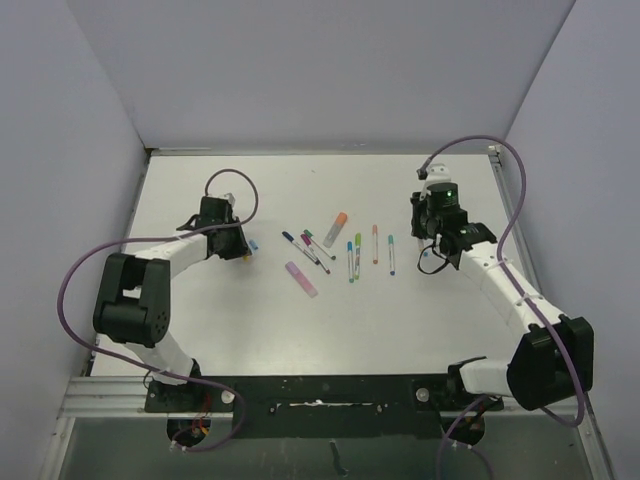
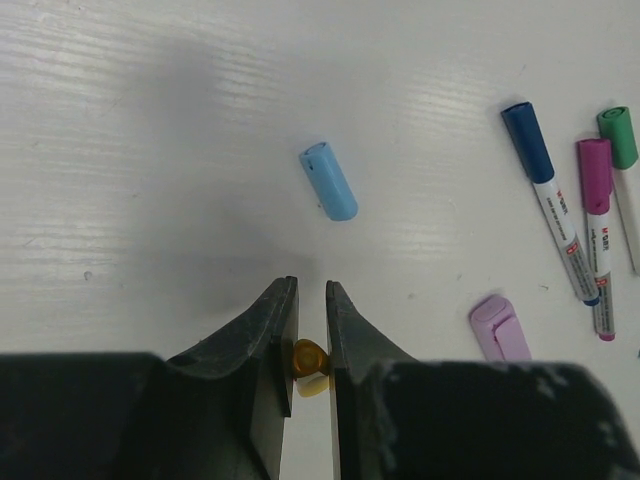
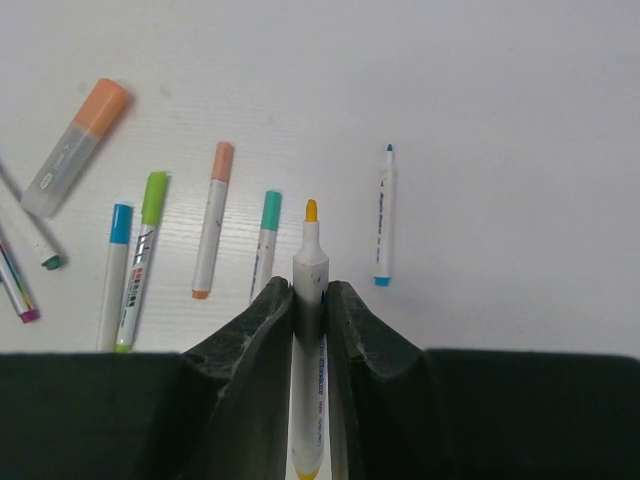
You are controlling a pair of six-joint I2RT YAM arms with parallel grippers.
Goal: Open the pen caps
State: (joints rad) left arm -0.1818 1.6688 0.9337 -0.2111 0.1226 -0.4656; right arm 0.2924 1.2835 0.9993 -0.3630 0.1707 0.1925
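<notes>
The robot will next bring the white pen (image 3: 310, 265) in its right gripper down past the uncapped blue-tipped pen (image 3: 384, 215), then put it on the tabletop beside that pen.
My left gripper (image 2: 311, 290) is shut on a small yellow-orange pen cap (image 2: 308, 358), held deep between the jaws just above the table. A loose light-blue cap (image 2: 328, 181) lies just ahead of it, also seen in the top view (image 1: 253, 243). My right gripper (image 3: 310, 290) is shut on a white pen (image 3: 310, 265) with its yellow tip bare and pointing forward. An uncapped blue-tipped pen (image 3: 384, 215) lies to its right. Capped pens lie at the left: teal (image 3: 266, 240), orange (image 3: 213, 220), green (image 3: 143, 255), blue (image 3: 115, 270).
The left wrist view shows capped blue (image 2: 548, 195), magenta (image 2: 597, 215) and green (image 2: 620, 140) pens and a lilac highlighter (image 2: 500, 328) at the right. A fat orange-capped marker (image 3: 75, 145) lies near the middle of the table. In the top view the pens (image 1: 340, 250) sit between the two arms.
</notes>
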